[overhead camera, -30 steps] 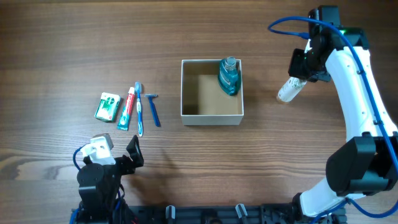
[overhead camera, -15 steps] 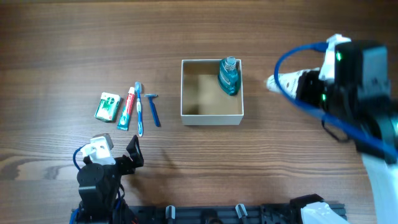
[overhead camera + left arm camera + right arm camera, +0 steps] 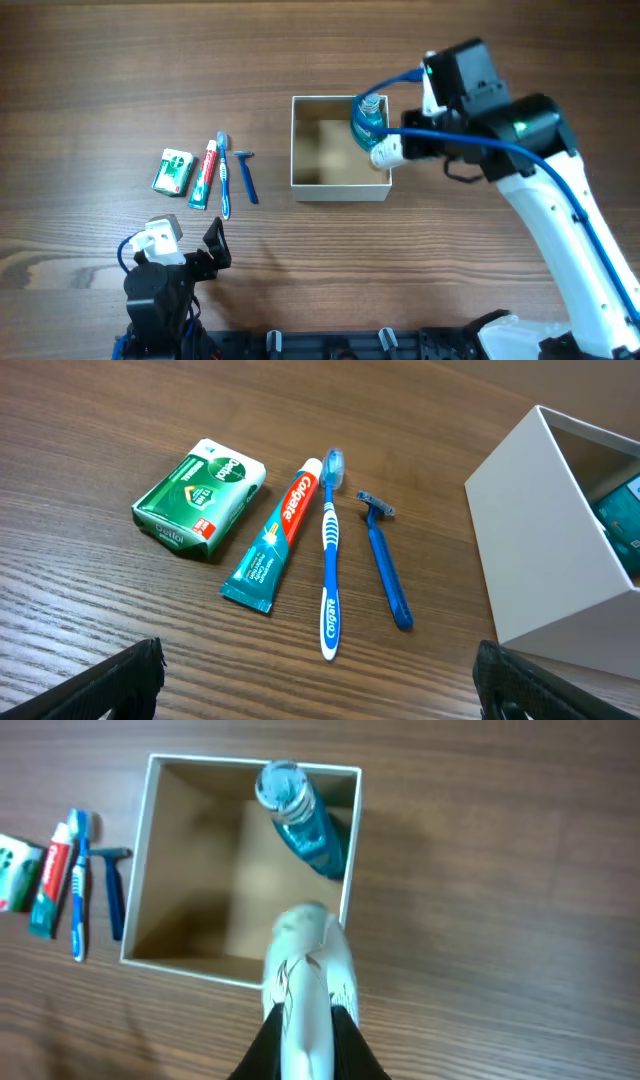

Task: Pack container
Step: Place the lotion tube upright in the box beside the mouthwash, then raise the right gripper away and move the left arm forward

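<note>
The white bottle goes across the rim of the box in my right gripper next. It comes down at the box's near corner beside the teal bottle (image 3: 368, 122), since that corner stands empty.
The container (image 3: 297, 140) is a square white box with a brown inside; it also shows in the right wrist view (image 3: 150, 860) and the left wrist view (image 3: 540, 540). A teal bottle (image 3: 368, 122) lies in its right part, seen too from the right wrist (image 3: 305, 825). My right gripper (image 3: 405, 148) is shut on a white bottle (image 3: 385, 152) and holds it over the box's right rim; from the right wrist the bottle (image 3: 308, 980) sits between the fingers (image 3: 305, 1045). My left gripper (image 3: 320, 680) is open and empty near the front edge.
Left of the box lie a green soap packet (image 3: 173, 171), a toothpaste tube (image 3: 205, 174), a blue toothbrush (image 3: 223, 175) and a blue razor (image 3: 246, 175). They also show in the left wrist view: soap (image 3: 200, 495), toothpaste (image 3: 275, 535), toothbrush (image 3: 330, 555), razor (image 3: 385, 570).
My right gripper has carried the white bottle left from the table's right side to above the box's right rim. The left arm has not moved.
</note>
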{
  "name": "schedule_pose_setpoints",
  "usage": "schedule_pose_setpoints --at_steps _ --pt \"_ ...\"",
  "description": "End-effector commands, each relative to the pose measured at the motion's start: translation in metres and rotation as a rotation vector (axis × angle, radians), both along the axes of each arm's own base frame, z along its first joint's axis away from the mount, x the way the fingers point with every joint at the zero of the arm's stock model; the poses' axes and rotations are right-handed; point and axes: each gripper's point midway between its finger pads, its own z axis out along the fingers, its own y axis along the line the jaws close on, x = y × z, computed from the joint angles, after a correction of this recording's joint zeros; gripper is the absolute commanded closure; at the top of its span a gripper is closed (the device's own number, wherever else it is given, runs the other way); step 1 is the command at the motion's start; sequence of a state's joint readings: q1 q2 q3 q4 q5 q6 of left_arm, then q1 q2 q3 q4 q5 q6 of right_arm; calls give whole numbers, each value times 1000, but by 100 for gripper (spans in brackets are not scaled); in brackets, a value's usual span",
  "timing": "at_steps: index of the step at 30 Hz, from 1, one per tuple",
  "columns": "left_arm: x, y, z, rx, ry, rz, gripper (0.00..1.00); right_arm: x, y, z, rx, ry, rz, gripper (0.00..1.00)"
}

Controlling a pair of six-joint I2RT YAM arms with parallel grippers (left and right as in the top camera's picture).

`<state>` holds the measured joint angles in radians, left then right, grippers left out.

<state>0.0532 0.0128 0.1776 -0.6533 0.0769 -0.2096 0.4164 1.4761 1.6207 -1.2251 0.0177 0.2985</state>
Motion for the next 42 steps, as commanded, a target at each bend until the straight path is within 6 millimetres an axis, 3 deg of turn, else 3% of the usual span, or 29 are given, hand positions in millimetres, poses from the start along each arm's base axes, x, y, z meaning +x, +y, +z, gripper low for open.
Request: schedule_pose_setpoints --at_steps 1,7,13,16,21,24,28,31,36,37,39,40,42 --pt "-1 -4 -7 8 12 -30 0 10 13 -24 11 74 9 96" --pt "-1 -4 -7 8 12 -30 0 19 18 -59 -30 167 8 96" --pt "-1 -4 -7 8 12 -30 0 20 22 -76 -62 206 83 96" --pt "-1 -4 -7 8 12 -30 0 19 24 -78 -66 214 96 90" --pt "-1 -4 -7 8 12 -30 0 19 24 -78 -66 215 97 41" --pt "-1 -4 -7 8 12 -30 0 19 24 -78 -66 215 96 41" --pt "-1 -4 -7 8 12 -30 0 18 24 -62 -47 164 98 40" --pt "-1 -4 -7 8 12 -30 0 17 21 -17 3 26 94 32" --pt "-1 -4 -7 8 12 -30 0 11 -19 51 80 -188 -49 25" --pt "-1 -4 -7 8 12 -30 0 10 -44 65 75 -237 -147 23" --pt "-1 -4 -7 8 12 -30 0 11 -83 76 52 -280 -268 20" --pt "-1 -4 -7 8 12 -30 0 12 -99 76 50 -278 -317 19" --pt "-1 -4 -7 8 12 -30 0 13 -124 68 53 -241 -405 9"
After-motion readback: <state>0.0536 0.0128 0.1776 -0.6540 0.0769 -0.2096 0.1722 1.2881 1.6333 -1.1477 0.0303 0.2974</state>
